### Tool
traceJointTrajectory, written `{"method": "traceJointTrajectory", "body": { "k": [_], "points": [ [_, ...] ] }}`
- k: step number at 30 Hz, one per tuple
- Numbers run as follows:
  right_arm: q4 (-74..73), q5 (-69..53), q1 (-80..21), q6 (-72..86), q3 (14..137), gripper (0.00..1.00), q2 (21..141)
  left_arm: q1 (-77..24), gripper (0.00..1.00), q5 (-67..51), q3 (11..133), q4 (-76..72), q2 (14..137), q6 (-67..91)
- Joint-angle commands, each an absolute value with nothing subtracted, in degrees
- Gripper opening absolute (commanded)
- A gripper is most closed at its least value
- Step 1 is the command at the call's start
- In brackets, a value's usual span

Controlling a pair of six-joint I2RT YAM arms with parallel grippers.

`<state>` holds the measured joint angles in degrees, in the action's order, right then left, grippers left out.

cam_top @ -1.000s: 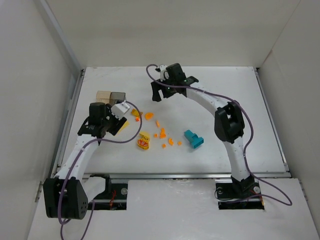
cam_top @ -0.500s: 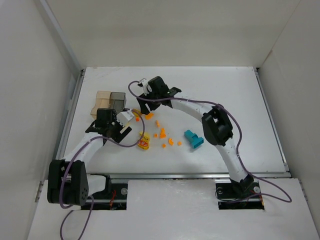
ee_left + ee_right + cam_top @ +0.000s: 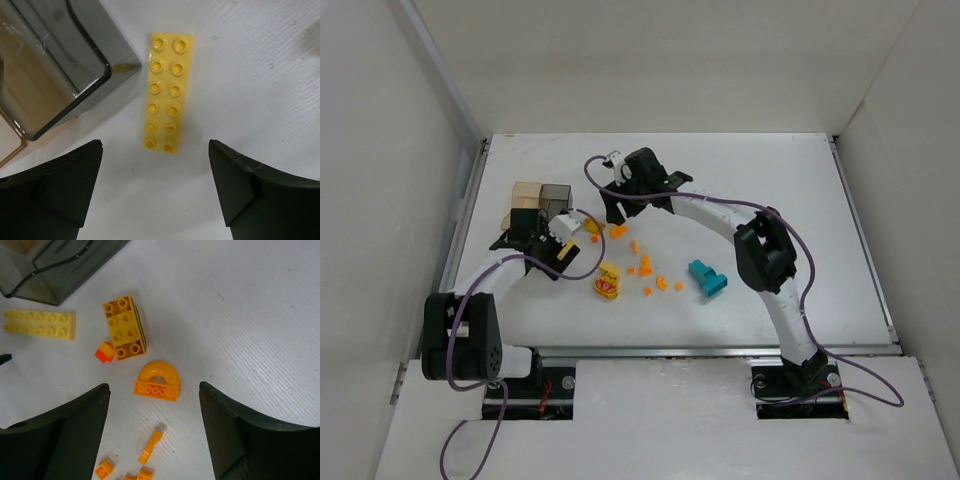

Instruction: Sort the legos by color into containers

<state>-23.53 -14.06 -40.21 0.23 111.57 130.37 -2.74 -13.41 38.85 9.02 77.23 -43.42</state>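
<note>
I should lower my left gripper next, over the near end of the yellow plate below it, because the plate's long sides already face the gripper's open fingers.
In the left wrist view my left gripper [image 3: 155,156] is open just short of a flat yellow lego plate [image 3: 165,92]. That plate lies on the table beside the smoky grey container [image 3: 65,65]; the amber container [image 3: 9,145] adjoins it. My right gripper [image 3: 154,390] is open over an orange arch lego [image 3: 157,380], with a yellow-orange brick [image 3: 125,327] and a small orange-red bit [image 3: 105,352] just beyond it. From above, the left gripper [image 3: 548,245] sits by the containers [image 3: 542,194] and the right gripper [image 3: 618,205] is near them. A teal block [image 3: 707,278] lies to the right.
Small orange bits [image 3: 645,268] are scattered mid-table, and a yellow piece with red marks [image 3: 608,283] lies near the front. A thin orange strip [image 3: 151,442] lies under the right gripper. White walls enclose the table on three sides.
The right arm swung from the back of the table leftward and down over the orange pieces. The left gripper came down toward the table, and its jaws stand wider than before.
</note>
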Motion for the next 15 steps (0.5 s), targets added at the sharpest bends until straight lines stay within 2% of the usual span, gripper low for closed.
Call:
{"method": "traceJointTrajectory", "body": {
  "k": [1,5,9,10,15],
  "points": [
    [-20.2,-16.6,-40.6,0.0,111.4,0.77,125.6,-1.6,0.85,-15.6,41.2,11.8,77.4,-39.3],
    [-20.2,-17.9,-40.6,-1.1,110.7,0.77,125.6,-1.1,0.85,-17.1,41.7,12.3,79.3,-38.8],
    [-21.4,-17.3,-40.6,-2.4,110.7,0.79,125.6,-1.1,0.79,-19.3,45.7,16.4,83.7,-40.1],
    [-21.4,-17.3,-40.6,-3.0,110.7,0.79,125.6,-1.1,0.74,-19.9,46.4,17.1,84.6,-40.1],
    [-22.0,-16.1,-40.6,-4.1,110.2,0.79,125.1,-1.1,0.71,-21.1,47.6,17.8,87.5,-41.3]
  ]
}}
